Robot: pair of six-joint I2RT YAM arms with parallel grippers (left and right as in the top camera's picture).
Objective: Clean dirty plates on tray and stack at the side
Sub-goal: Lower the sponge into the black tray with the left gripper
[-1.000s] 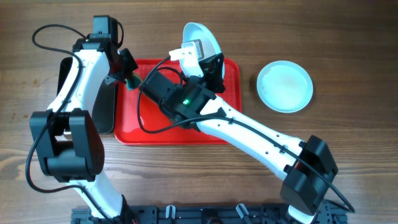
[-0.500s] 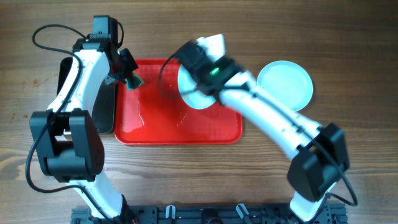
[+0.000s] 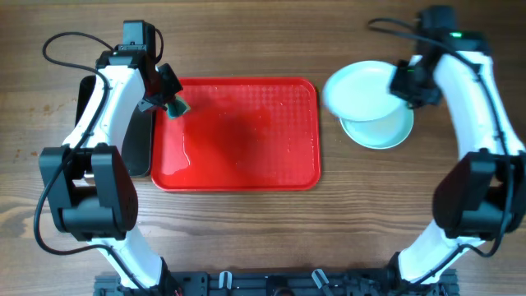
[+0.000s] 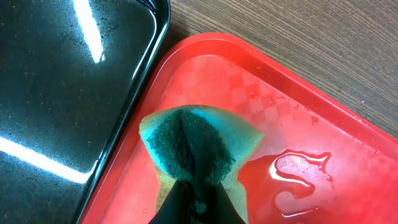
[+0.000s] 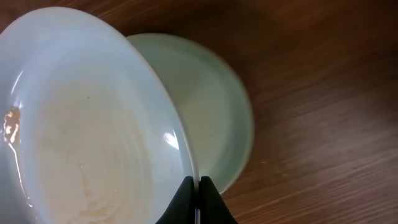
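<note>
The second plate (image 3: 380,132) (image 5: 209,112) is on the tabletop below the held one. Next, my right gripper should move down, put the pale plate onto it and let go of the pale plate's rim.
The red tray (image 3: 238,148) holds no plates, only water puddles (image 4: 298,168). My right gripper (image 3: 404,85) is shut on the rim of a pale plate (image 3: 357,89) and holds it above a second plate (image 3: 386,133) lying on the table right of the tray. In the right wrist view the held plate (image 5: 81,124) shows faint streaks, with the lower plate (image 5: 205,112) behind it and the jaws (image 5: 196,186) pinching the rim. My left gripper (image 3: 168,103) is shut on a green sponge (image 4: 199,143) over the tray's far left corner. A third plate is not visible.
A black tray (image 3: 136,140) lies left of the red tray, its glossy bottom (image 4: 56,93) shown in the left wrist view. Wooden table (image 3: 271,230) surrounds everything.
My right arm has swung the plate from over the tray's far edge to the right, above the plate on the table. The left arm has not moved.
</note>
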